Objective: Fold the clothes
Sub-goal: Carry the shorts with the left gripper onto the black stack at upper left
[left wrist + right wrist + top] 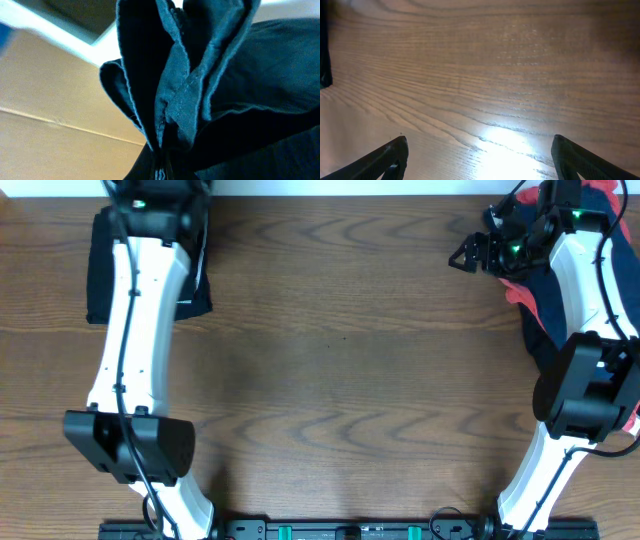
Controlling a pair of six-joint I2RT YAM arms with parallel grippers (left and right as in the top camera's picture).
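My left gripper is holding the bunched fold of the navy shorts raised and will come down over the flattened black stack [108, 275] below it, then release the fold there.
A black stack [100, 275] lies flattened at the table's far left, partly under my left arm. My left gripper [155, 200] is raised high above it, shut on a bunched fold of the navy shorts [185, 90]; the fabric gathers into the jaws at the bottom of the left wrist view and fills most of it. A heap of clothes, navy [535, 325] and coral-red [518, 292], sits at the far right under my right arm. My right gripper [465, 258] hangs just left of that heap, open, with only bare wood between its fingers [387, 160].
The wooden table [340, 350] stretches between the two arms. Its far edge runs close behind both grippers. A dark strip of cloth [324, 55] shows at the left edge of the right wrist view.
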